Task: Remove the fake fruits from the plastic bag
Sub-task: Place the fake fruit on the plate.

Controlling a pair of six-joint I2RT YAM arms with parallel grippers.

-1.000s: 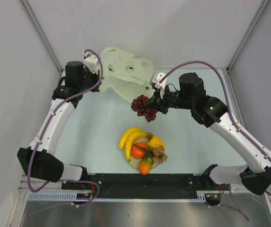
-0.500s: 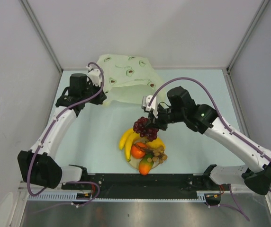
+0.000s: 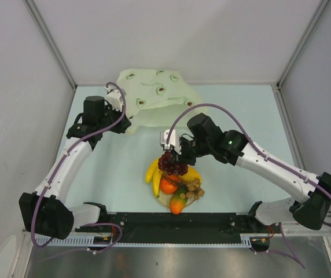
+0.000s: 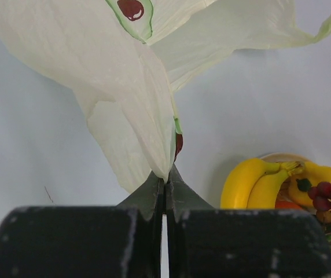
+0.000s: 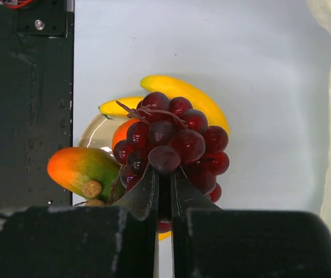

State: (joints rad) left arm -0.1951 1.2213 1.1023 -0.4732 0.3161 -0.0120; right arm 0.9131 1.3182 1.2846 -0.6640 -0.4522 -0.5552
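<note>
My right gripper needs to lower the grapes next and pull them back toward the orange and banana bunch [image 3: 165,180] [image 5: 127,123], and then open.
The pale printed plastic bag [image 3: 154,92] lies crumpled at the back of the table, and my left gripper [image 3: 123,120] is shut on its near left edge [image 4: 154,133]. A dark purple bunch of grapes [image 3: 172,163] hangs from my right gripper [image 3: 176,152], which is shut on it [image 5: 171,139] just above the pile of fruit. On the round beige plate [image 3: 164,200] lie a banana bunch [image 3: 154,172], an orange [image 3: 168,185], a green-red mango [image 3: 177,202], a yellow fruit [image 3: 192,175] and a brown cluster [image 3: 195,188].
White walls close in the table at left, back and right. The black rail [image 3: 171,223] with both arm bases runs along the near edge, just below the plate.
My right gripper carried the grapes from beside the bag down and left to above the plate. The left gripper moved slightly nearer, pulling the bag's edge with it.
</note>
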